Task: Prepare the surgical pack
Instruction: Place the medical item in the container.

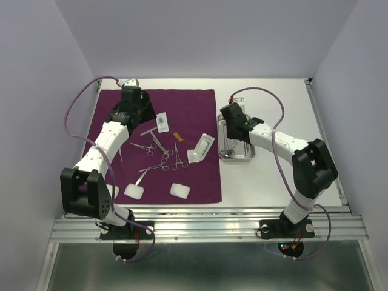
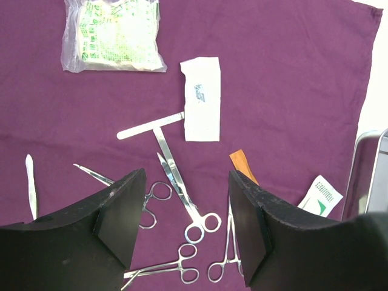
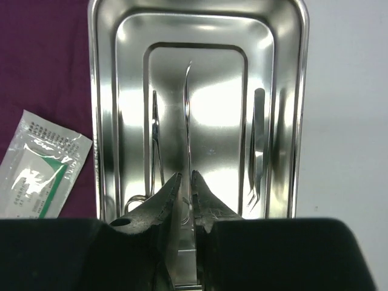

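Note:
Next, my right gripper moves down, shifting slightly toward the drape [image 1: 200, 109], and releases the thin steel instrument, since open tray bottom shows beside the forceps inside.
The purple drape [image 1: 200, 109] lies flat on the left half of the table. Steel scissors [image 2: 182, 194] and ring-handled forceps [image 1: 159, 151] are scattered on it, along with three white gauze pads [image 1: 133, 191] and small packets [image 1: 200, 147]. My left gripper [image 2: 187, 176] hangs open above the scissors, holding nothing. The steel tray [image 3: 94, 121] stands just right of the drape. My right gripper [image 3: 187, 176] is over the tray's near end, shut on a thin steel instrument [image 3: 188, 109] that points along the tray. Another forceps [image 3: 156, 139] lies inside.
A clear bag of gauze [image 2: 115, 33], a white packet [image 2: 201, 97] and a flat steel handle [image 2: 148, 125] lie farther out on the drape. An orange strip [image 2: 242, 165] sits by my right finger. A green-printed packet [image 3: 42, 167] lies beside the tray. White table [image 1: 303, 103] extends to the right.

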{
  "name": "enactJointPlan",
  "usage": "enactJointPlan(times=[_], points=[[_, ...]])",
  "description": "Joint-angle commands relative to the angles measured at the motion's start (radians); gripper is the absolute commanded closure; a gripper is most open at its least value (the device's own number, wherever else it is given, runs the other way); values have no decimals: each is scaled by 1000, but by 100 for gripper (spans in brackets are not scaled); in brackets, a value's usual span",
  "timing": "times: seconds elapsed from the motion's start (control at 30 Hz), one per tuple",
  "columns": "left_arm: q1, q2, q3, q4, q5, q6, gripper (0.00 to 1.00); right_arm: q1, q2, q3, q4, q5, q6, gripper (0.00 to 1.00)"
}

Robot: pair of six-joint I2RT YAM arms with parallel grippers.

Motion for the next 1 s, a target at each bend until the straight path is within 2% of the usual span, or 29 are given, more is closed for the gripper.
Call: enactJointPlan(times=[0.0,0.27,0.6,0.97], points=[[3,-58,2,2,-11,4,31,5,-37,-43,70,-27,9,86],[1,-71,-8,-6,-14,-4,30,5,9,-92,126,-120,32,86],[1,-70,-10,-12,-11,-5,30,5,18,-86,121,-90,18,76],[1,-70,-5,-18,-17,-10,28,23,-23,18,60,-127,-13,46]])
